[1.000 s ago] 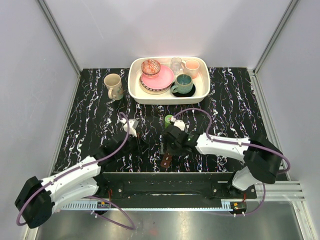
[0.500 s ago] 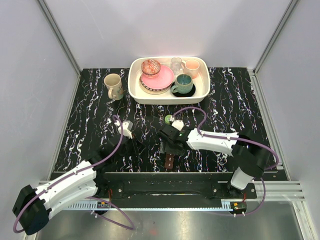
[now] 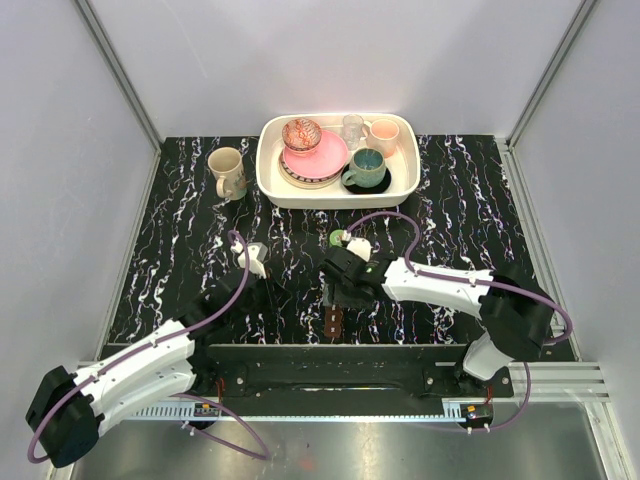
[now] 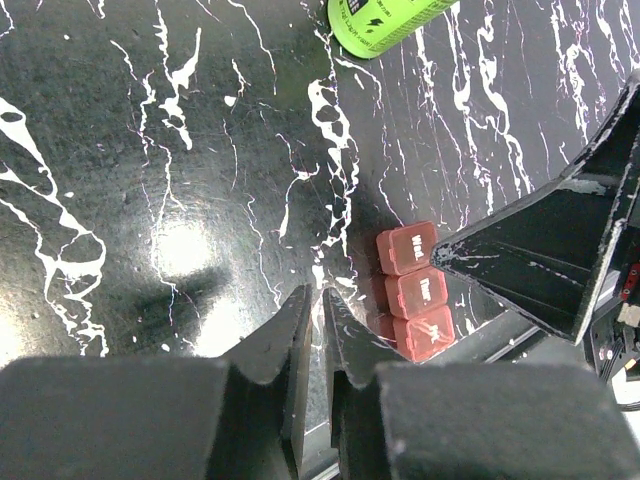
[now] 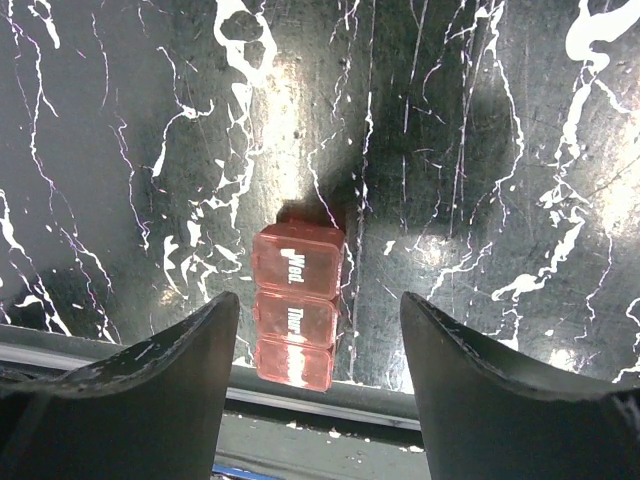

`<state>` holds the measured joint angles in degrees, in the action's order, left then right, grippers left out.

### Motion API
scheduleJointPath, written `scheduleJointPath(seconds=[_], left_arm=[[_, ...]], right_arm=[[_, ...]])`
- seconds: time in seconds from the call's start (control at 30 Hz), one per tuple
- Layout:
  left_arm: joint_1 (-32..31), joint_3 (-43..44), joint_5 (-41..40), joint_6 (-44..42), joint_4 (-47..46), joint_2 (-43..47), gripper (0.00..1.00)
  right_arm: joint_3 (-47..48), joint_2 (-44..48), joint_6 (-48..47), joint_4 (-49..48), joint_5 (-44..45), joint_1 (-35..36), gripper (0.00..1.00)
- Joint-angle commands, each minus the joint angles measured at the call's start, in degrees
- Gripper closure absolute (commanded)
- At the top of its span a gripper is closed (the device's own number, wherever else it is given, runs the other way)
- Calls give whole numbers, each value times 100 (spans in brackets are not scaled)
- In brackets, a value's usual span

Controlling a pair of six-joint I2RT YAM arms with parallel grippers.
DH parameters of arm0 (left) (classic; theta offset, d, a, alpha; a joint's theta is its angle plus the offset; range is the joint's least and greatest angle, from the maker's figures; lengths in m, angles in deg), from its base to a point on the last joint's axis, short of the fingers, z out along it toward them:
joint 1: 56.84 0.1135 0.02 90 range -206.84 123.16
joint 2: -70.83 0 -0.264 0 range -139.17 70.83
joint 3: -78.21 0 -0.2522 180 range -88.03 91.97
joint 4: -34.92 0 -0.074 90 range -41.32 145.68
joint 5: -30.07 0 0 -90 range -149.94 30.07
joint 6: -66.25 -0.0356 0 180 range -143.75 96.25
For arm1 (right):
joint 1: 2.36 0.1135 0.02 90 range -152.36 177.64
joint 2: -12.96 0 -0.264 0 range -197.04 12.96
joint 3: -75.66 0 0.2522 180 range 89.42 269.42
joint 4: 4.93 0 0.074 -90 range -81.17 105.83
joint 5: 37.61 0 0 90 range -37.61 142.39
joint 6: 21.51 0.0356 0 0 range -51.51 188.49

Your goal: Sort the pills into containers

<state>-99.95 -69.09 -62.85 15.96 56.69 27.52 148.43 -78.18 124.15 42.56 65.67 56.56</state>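
Note:
My right gripper lowers and draws back next onto the case's near end (image 3: 332, 334) (image 5: 295, 365) by the metal rim, since the lid lies below it and nearer my base.
The containers are one small reddish-brown case (image 5: 295, 305) with closed lids marked by weekday, lying at the table's near edge (image 3: 333, 320). It also shows in the left wrist view (image 4: 415, 292). My right gripper (image 5: 320, 330) hangs open just above it, the case between the fingers and nearer the left one; from the top camera the gripper (image 3: 338, 295) covers the case's far end. My left gripper (image 4: 318, 300) is shut on nothing, over bare table left of the case (image 3: 275, 290). No pills are in view.
A green-labelled bottle (image 3: 338, 240) lies just behind the right gripper (image 4: 385, 20). A beige mug (image 3: 227, 172) stands at the back left. A white tray (image 3: 270, 185) of crockery sits at the back centre. The metal table rim (image 5: 330, 400) runs right beside the case.
The left arm has drawn back toward its base and its jaws have eased a hair. The right gripper has shifted slightly left over the case, staying open.

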Motion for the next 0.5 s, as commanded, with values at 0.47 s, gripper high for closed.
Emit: scheduleJointPath(seconds=[0.47], left_arm=[[-13, -110, 142, 108, -168, 130, 86]], right_arm=[[112, -634, 419, 168, 96, 964, 28]])
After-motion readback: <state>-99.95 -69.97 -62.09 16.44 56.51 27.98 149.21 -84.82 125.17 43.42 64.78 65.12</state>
